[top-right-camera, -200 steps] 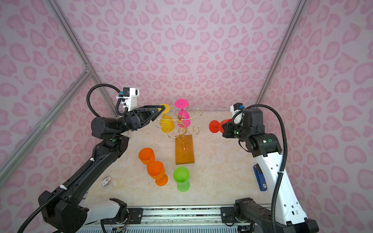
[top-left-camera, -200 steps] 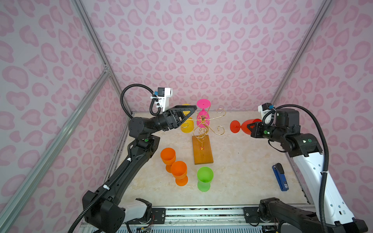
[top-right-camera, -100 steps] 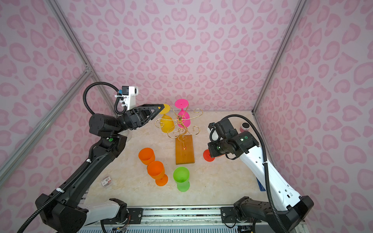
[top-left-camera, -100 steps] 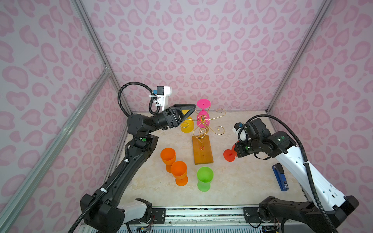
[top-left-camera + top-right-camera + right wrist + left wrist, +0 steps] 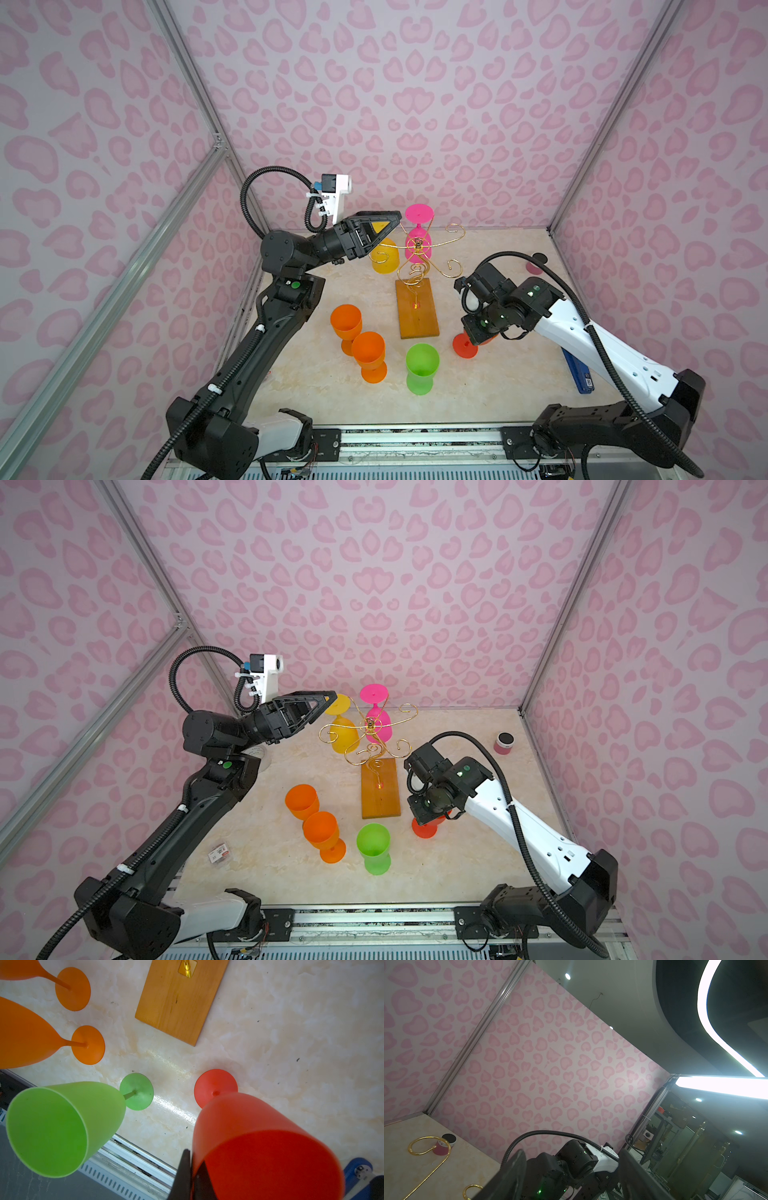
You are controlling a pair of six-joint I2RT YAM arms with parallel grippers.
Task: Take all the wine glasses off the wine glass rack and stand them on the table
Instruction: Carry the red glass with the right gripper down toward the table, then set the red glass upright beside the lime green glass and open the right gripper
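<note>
The red rim comes down toward the green glass next, and my right gripper lets it go. The bare tabletop (image 5: 451, 359) (image 5: 184, 1090) beside that glass lies below my gripper.
The wine glass rack (image 5: 417, 254), gold wire on a wooden base (image 5: 380, 789), stands mid-table. A pink wine glass (image 5: 419, 243) and a yellow one (image 5: 343, 737) hang upside down on its arms. My right gripper (image 5: 192, 1157) is shut on the rim of a red wine glass (image 5: 259, 1147), which it holds upright right of the base with its foot (image 5: 464, 347) still a little above the tabletop. My left gripper (image 5: 390, 220) hovers open and empty beside the yellow glass's foot, level with the rack's top; in the left wrist view its fingers (image 5: 512, 1167) frame only the right arm.
Two orange glasses (image 5: 346, 322) (image 5: 368, 349) and a green glass (image 5: 422, 365) stand upright left of and in front of the base. A blue tool (image 5: 577, 372) lies at the right edge, a small black-lidded pink jar (image 5: 503, 743) at the back right, a small packet (image 5: 219, 852) front left.
My right arm has carried the red glass from the back right down and forward to the spot beside the rack's base. The left arm has hardly moved.
</note>
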